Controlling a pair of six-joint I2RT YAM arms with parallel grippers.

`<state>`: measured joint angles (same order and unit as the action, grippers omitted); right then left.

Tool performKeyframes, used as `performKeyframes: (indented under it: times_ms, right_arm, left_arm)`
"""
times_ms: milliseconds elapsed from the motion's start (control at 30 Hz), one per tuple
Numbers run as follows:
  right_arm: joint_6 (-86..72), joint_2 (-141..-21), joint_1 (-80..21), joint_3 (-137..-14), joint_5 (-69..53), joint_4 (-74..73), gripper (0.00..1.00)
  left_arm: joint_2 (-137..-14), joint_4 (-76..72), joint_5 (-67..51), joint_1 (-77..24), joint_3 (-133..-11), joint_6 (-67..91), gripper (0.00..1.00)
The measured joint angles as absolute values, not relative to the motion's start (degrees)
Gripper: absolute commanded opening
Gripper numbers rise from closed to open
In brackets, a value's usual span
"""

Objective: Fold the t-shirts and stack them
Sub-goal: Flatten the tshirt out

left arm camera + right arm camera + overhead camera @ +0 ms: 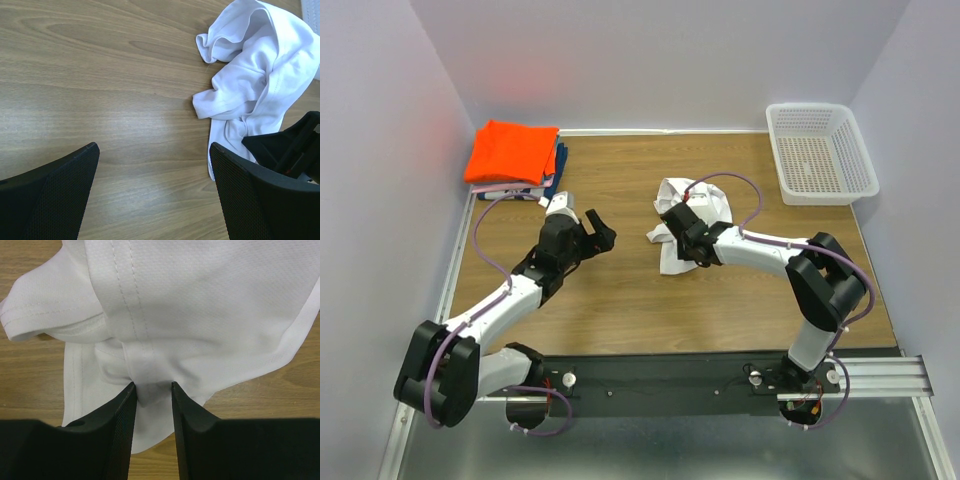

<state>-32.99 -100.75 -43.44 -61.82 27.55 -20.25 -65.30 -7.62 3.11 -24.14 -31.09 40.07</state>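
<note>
The white t-shirt's jutting hem corner (653,236) (200,106) is below my left gripper and to its right in the top view. My left gripper will move across and down onto it.
A crumpled white t-shirt (698,205) lies mid-table, right of centre. My right gripper (682,238) sits on its near-left part; in the right wrist view its fingers are closed (152,386) on a gathered fold of the white fabric (200,300). My left gripper (600,236) is open and empty over bare wood, left of the shirt; the left wrist view shows its wide-apart fingers (154,146) with the shirt (260,65) at the upper right. A folded orange t-shirt (513,150) lies on a dark blue one (557,165) at the back left corner.
A white plastic mesh basket (810,108) stands at the back right corner. White walls close in the table on three sides. A metal rail runs along the left edge. The right gripper's black body (295,145) shows in the left wrist view.
</note>
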Motion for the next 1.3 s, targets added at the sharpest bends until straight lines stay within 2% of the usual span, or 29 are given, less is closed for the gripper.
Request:
performKeyframes:
  times_ms: [233, 567, 800, 867, 1000, 1067, 1100, 1167, 1200, 1300]
  right_arm:
    - [-33.0, -100.7, -43.4, -61.8, 27.5, -20.3, 0.41]
    - [-33.0, -100.7, -43.4, -61.8, 27.5, -20.3, 0.40]
    - [-33.0, -100.7, -42.6, -61.8, 27.4, -20.3, 0.39]
    - [-33.0, -100.7, -42.2, -61.8, 27.4, -20.3, 0.39]
    - [-33.0, -100.7, -41.8, -61.8, 27.1, -20.2, 0.38]
    - [-33.0, -100.7, -41.8, -61.8, 26.9, -20.2, 0.38]
    - [-33.0, -100.7, -41.8, -61.8, 26.7, -20.2, 0.38]
    - [-33.0, -100.7, -41.8, -61.8, 26.4, -20.2, 0.36]
    - [-33.0, -100.7, -41.8, -61.8, 26.3, -20.2, 0.36]
    - [-33.0, -100.7, -41.5, -61.8, 26.1, -20.2, 0.31]
  left_arm:
    - [-69.6, -9.5, 2.0, -26.6, -32.8, 39.9, 0.98]
    - [-91.0, -12.3, -0.6, -32.9, -47.7, 37.7, 0.97]
    - [-100.1, -12.1, -2.2, -33.0, -52.7, 36.6, 0.89]
    - [-101.8, -12.0, -2.9, -33.3, -53.5, 36.4, 0.82]
    - [-104.5, -11.9, -3.8, -34.0, -55.4, 35.7, 0.60]
    - [-105.6, -11.9, -4.2, -34.2, -56.2, 35.7, 0.53]
    - [-106.3, -11.9, -4.4, -34.2, -56.7, 35.5, 0.41]
    - [-107.3, -11.8, -4.8, -34.3, -57.3, 35.1, 0.27]
    - [-107.6, -11.8, -4.8, -34.3, -57.5, 35.1, 0.00]
    - [-108.3, -11.4, -4.8, -34.3, -58.1, 34.9, 0.00]
